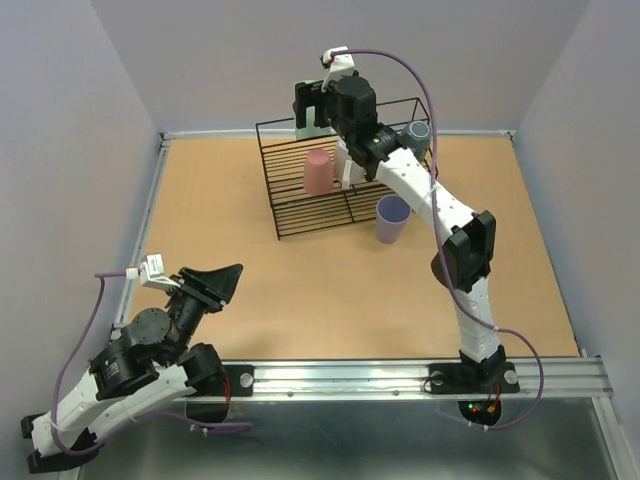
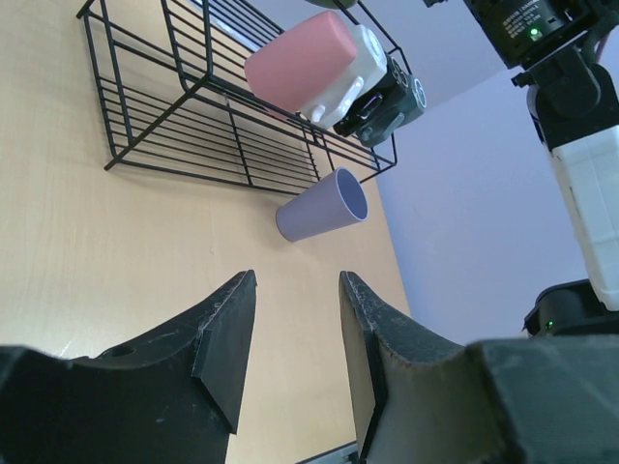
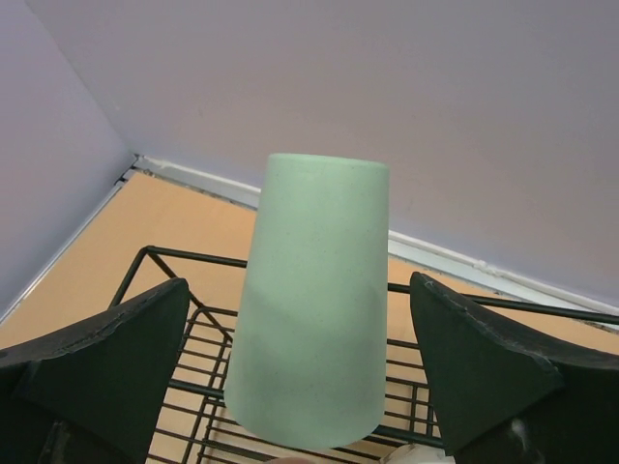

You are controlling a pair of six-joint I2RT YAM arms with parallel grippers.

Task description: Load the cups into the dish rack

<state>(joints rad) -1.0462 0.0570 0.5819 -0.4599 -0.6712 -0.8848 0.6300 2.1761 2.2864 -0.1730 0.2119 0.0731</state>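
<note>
The right gripper moves back and to the right in the top view, then down onto the lavender cup's rim [image 1: 409,209] next. The cup still stands outside the rack [image 1: 300,205], so it comes next.
The black wire dish rack [image 1: 300,205] stands at the back middle of the table. A pink-red cup [image 1: 318,172] stands upside down in it, with a white mug [image 1: 352,168] beside it. My right gripper [image 3: 298,282] is open over the rack's back. A green cup [image 3: 311,300] stands upside down on the wires between the jaws, with gaps on both sides. A lavender cup [image 1: 392,218] stands on the table in front of the rack's right part and also shows in the left wrist view [image 2: 319,208]. A grey-blue mug [image 1: 417,132] sits behind the right arm. My left gripper [image 1: 215,283] is open and empty, high near the front left.
A dark rounded shape [image 1: 441,266] sits partly hidden under the right arm's elbow. White walls close in the table on three sides. A metal rail [image 1: 400,375] runs along the near edge. The left wrist view shows the rack [image 2: 193,145] and table before the left gripper [image 2: 298,277].
</note>
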